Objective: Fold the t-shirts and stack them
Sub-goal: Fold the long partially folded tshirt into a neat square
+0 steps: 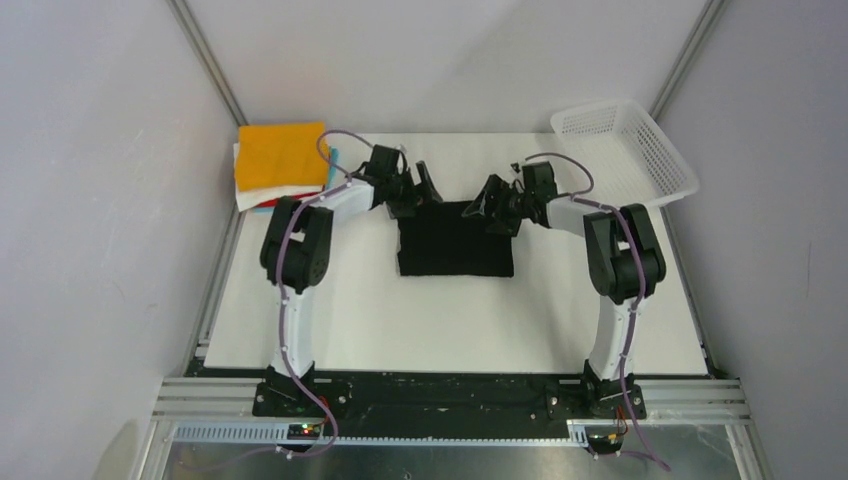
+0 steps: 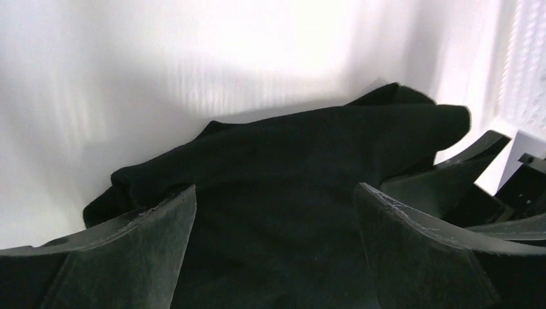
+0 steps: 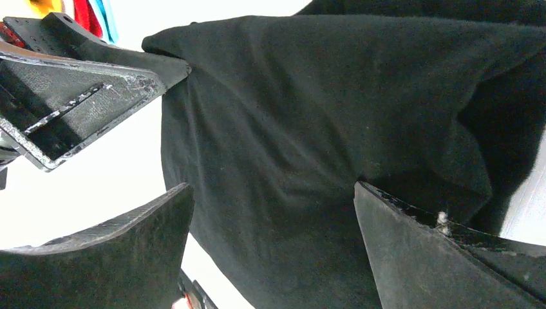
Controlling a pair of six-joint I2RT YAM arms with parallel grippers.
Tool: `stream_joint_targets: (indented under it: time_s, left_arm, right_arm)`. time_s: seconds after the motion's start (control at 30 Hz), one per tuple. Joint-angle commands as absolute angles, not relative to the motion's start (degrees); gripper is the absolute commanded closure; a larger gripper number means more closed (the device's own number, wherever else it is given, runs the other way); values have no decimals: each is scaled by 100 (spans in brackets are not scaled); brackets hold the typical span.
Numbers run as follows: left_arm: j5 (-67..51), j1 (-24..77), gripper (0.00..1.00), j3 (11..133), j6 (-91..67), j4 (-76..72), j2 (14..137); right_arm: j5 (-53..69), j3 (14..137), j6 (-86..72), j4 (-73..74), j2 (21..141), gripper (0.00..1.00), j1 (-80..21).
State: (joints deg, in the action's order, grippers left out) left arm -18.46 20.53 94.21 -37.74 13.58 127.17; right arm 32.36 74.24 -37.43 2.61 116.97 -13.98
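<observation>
The black t-shirt (image 1: 455, 240) lies under both open grippers, so my left gripper should slide it back and then move onto the shirt's side edge nearest the stack.
The black t-shirt (image 1: 455, 240) lies folded into a rough rectangle in the middle of the table. My left gripper (image 1: 420, 190) is open at its far left corner. My right gripper (image 1: 492, 205) is open at its far right corner. In the left wrist view the black t-shirt (image 2: 290, 167) lies under and between the spread fingers (image 2: 148, 251) of the left gripper (image 2: 273, 196). In the right wrist view the black cloth (image 3: 309, 109) fills the space between the wide-apart fingers (image 3: 418, 257) of the right gripper (image 3: 273, 193). A stack of folded shirts with the orange one (image 1: 283, 153) on top sits at the far left.
A white mesh basket (image 1: 625, 150) stands at the back right, overhanging the table edge; it also shows in the left wrist view (image 2: 525, 64). The left gripper's finger (image 3: 77, 84) is close to the right gripper. Grey walls enclose the table on three sides.
</observation>
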Motion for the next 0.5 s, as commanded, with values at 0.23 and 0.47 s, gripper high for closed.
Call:
stream_joint_targets:
  time_s: [0.23,0.47]
  left_arm:
    - [-341,2888,0,5431,-4023,1577,9959]
    - [417,3576,0,4388,-4341,1477,8348]
  right_arm:
    - [2314,4194,-3787,341,9286,1,-2409]
    - [1353,3500,-3953,874,7760,1,-3006]
